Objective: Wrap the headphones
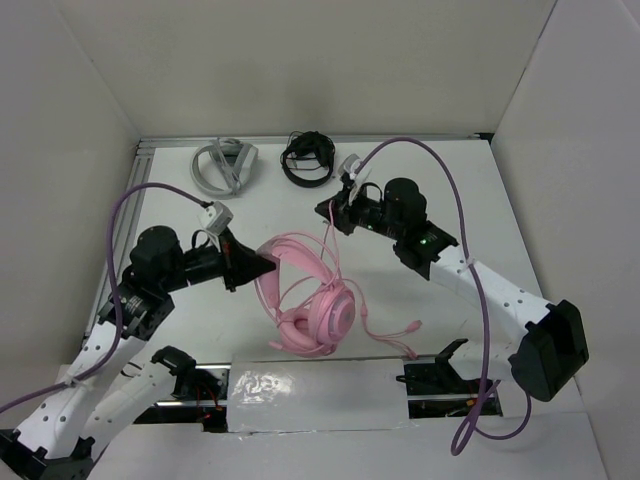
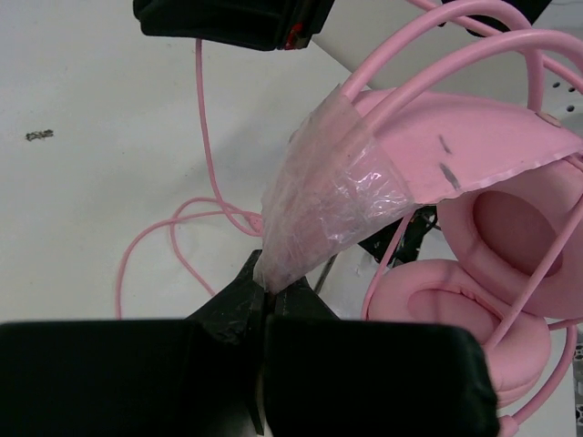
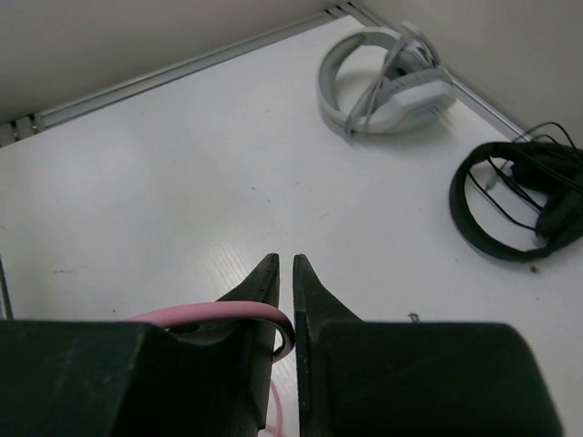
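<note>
My right gripper moves lower and back past the hanging pink headphones to close on their pink cable next, since that cable still trails loose on the table.
The pink headphones [image 1: 318, 310] hang tilted over the table's middle, earcups low, thin headband [image 2: 474, 146] up. A strip of clear plastic wrap [image 2: 328, 196] is stuck to the headband. My left gripper [image 1: 268, 262] is shut on the wrap's narrow end [image 2: 266, 289]. The pink cable [image 1: 385, 335] trails on the table to the right and loops under the headphones [image 2: 202, 137]. My right gripper [image 1: 325, 212] hovers behind the headband. Its jaws [image 3: 285, 264] stand a narrow slit apart, and a loop of pink cable [image 3: 219, 315] curls over the left finger into that slit.
Grey headphones [image 1: 225, 165] and black headphones [image 1: 307, 158] [image 3: 519, 205] lie at the back of the table, ahead of my right gripper [image 3: 392, 82]. A sheet of clear film [image 1: 300, 395] is stretched along the near edge between the arm bases. White walls close in the sides.
</note>
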`<state>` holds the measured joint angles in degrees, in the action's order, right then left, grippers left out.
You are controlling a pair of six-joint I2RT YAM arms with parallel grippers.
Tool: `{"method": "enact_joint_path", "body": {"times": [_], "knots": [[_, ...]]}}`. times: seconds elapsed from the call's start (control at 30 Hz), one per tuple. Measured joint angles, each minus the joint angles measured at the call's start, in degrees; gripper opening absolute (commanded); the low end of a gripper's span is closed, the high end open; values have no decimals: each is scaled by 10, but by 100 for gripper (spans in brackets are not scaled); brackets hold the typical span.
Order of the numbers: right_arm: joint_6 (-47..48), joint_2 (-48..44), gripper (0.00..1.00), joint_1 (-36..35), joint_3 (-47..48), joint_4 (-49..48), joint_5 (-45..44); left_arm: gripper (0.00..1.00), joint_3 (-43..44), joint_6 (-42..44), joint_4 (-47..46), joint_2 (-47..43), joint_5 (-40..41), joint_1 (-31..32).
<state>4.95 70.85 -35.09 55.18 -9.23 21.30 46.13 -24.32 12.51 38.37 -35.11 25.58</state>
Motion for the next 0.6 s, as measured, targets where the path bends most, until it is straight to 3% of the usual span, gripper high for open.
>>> {"method": "enact_joint_path", "body": {"times": [0.27,0.6], "knots": [[-26,21,20,1,-9,-68,94,0,47,-27,-9,28,-23,1],[-105,110,28,-30,-20,-150,148,0,151,-109,-13,54,56,2]]}}
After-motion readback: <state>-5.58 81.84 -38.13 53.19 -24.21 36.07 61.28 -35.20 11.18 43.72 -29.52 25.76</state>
